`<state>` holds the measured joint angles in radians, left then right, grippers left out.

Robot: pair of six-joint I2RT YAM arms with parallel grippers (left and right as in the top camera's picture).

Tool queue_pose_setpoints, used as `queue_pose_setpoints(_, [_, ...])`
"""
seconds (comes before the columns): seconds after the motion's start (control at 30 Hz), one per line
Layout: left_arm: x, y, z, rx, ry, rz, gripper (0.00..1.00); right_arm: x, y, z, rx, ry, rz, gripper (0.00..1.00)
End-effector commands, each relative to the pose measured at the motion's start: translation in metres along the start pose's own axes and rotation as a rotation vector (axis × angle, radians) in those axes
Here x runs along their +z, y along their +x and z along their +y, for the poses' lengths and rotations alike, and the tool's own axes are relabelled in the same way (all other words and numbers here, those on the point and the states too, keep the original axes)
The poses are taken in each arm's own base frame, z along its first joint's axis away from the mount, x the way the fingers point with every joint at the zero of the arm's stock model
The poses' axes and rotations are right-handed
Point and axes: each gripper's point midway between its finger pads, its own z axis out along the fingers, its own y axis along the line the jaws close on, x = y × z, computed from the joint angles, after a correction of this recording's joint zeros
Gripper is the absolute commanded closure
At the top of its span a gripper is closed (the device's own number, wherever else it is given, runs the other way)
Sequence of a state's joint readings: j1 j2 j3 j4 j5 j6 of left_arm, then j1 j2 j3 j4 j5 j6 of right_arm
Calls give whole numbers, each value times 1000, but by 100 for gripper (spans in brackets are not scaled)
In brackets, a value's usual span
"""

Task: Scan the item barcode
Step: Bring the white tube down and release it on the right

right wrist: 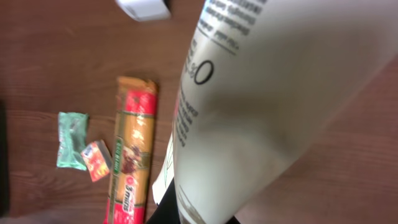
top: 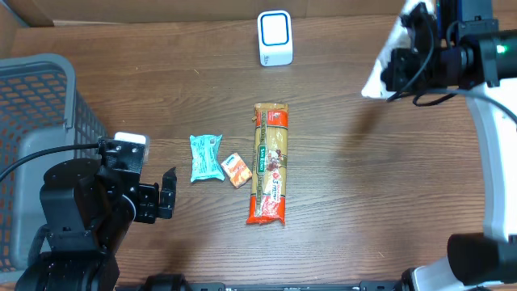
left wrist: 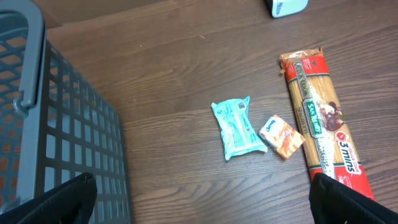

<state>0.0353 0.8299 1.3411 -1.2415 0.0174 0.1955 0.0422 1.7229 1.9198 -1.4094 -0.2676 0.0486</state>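
The robot's right gripper will next come down to release the white pouch (top: 383, 68) on the bare wood (top: 393, 144) beside the spaghetti pack, as that clear tabletop is below the gripper.
My right gripper (top: 406, 66) is shut on a white pouch (top: 383, 68) with dark print, held above the table's far right. In the right wrist view the white pouch (right wrist: 273, 93) fills most of the frame, and a black finger (right wrist: 166, 210) shows at its lower edge. The white and blue scanner (top: 275, 38) stands at the far middle of the table, left of the pouch. My left gripper (top: 167, 194) is open over bare wood at the near left, its fingers (left wrist: 62, 202) wide apart with nothing between them.
A long spaghetti pack (top: 269, 162) lies mid-table, with a teal packet (top: 206, 157) and a small orange packet (top: 237, 170) to its left. A grey mesh basket (top: 40, 105) stands at the left edge, close beside the left arm.
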Motion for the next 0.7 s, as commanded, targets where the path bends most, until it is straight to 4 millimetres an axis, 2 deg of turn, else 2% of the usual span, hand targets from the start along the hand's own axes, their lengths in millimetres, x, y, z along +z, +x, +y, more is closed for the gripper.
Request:
queue_pose_setpoints(0.0, [-1,-1,3,20,-13,-3,0,25,14,-19,87,-51,68,96])
queue_pose_setpoints(0.13, [-1,-1,3,20,-13,-3,0,65,35,-44,174,-114,117,96])
queue_pose_setpoints(0.33, [-1,-1,3,19,-13,-3,0,115,69,-63,234,-183,153,96])
queue_pose_setpoints(0.5, [-1,-1,3,20,-13,-3,0,142,94,-69,268,-195,175,96])
queue_pose_setpoints(0.67, [-1,-1,3,20,-13,-3,0,158,103,-77,259,-184,154,96])
